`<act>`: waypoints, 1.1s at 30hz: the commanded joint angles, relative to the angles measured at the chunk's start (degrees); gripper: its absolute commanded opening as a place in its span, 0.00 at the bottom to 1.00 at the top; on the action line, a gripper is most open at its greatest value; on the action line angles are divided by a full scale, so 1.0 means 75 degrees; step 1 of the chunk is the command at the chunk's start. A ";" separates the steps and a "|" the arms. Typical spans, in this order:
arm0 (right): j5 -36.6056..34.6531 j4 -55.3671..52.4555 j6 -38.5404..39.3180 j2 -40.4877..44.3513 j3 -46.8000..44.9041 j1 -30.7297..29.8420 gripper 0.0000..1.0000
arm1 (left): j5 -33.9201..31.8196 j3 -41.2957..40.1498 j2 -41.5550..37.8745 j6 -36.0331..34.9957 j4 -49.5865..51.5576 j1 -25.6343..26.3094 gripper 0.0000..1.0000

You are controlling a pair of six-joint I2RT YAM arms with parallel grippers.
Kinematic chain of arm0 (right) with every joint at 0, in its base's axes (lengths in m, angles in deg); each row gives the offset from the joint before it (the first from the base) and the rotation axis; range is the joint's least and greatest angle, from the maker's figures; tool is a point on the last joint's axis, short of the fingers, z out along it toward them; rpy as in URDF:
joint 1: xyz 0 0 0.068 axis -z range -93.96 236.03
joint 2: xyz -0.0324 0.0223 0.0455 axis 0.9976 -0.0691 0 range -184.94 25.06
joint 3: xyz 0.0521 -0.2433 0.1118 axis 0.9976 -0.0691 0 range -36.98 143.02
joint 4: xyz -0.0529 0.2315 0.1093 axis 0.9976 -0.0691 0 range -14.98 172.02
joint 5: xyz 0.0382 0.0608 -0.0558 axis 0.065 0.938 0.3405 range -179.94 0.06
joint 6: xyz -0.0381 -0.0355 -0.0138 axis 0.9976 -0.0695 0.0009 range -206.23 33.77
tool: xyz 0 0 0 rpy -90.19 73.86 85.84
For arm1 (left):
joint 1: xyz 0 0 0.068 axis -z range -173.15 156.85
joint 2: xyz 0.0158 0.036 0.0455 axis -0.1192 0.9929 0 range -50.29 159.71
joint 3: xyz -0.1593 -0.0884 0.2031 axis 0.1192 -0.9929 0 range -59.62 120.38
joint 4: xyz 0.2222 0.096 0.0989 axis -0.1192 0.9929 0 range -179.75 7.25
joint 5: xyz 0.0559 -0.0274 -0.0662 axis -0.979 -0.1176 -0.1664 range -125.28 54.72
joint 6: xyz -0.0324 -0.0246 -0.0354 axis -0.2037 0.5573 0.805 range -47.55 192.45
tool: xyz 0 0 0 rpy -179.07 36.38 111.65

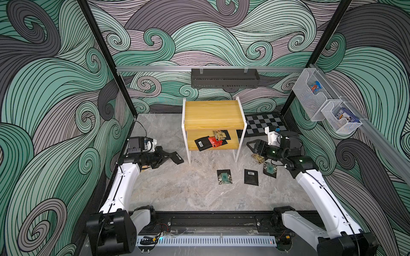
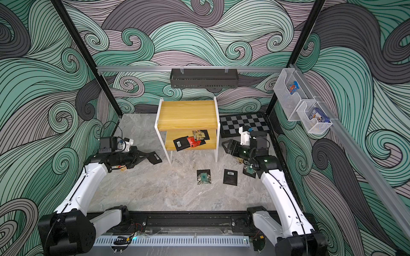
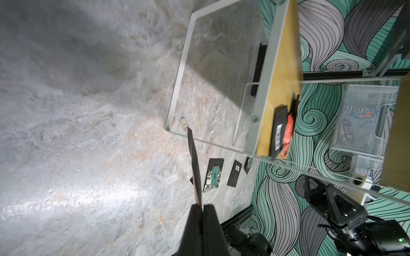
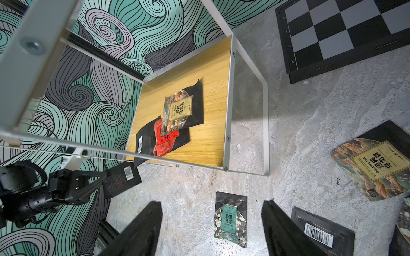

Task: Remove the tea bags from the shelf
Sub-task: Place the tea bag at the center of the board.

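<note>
The black tea bag goes down and back with my left gripper to the bare floor [image 1: 202, 182] [image 3: 181, 183] beside the teal one next. It is then released, since that spot lies clear.
The shelf [image 1: 213, 115] [image 2: 187, 115] stands at the back with yellow boards; its top board is bare. On its lower board lies a pile of tea bags [image 1: 213, 140]: a tan one [image 4: 178, 108], a red one [image 4: 165, 137] and a black barcode one [image 4: 144, 141]. Left of the shelf, above the floor, my left gripper [image 1: 170, 155] [image 3: 202, 206] is shut on a black tea bag [image 1: 178, 158] [image 3: 195, 166]. My right gripper [image 1: 250, 145] [image 4: 211, 204] hangs open and holds nothing, right of the shelf. Several tea bags lie on the floor, among them a teal one [image 1: 224, 176] [image 4: 230, 219] and a black one [image 1: 251, 176].
A chessboard [image 1: 264, 124] lies on the floor behind my right arm. A black tray [image 1: 224, 78] hangs on the back wall above the shelf. Two baskets [image 1: 339, 122] with packets hang on the right wall. Patterned walls enclose the marble floor [image 1: 188, 195] on three sides.
</note>
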 commanded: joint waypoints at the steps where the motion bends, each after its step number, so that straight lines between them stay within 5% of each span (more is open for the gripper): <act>1: 0.0149 0.0135 -0.0001 0.0116 0.0019 0.0047 0.75 | 0.0178 -0.0237 -0.0287 -0.0107 0.0286 0.0215 0.00; 18: 0.0155 0.0136 0.0027 0.0166 -0.0064 0.0047 0.75 | 0.0460 -0.1292 0.0713 0.0936 -0.1573 0.2386 0.00; 33: 0.0041 0.0126 0.0097 0.0096 -0.0098 0.0054 0.75 | 0.0684 -0.1342 0.2723 0.0990 -0.3015 0.3110 0.02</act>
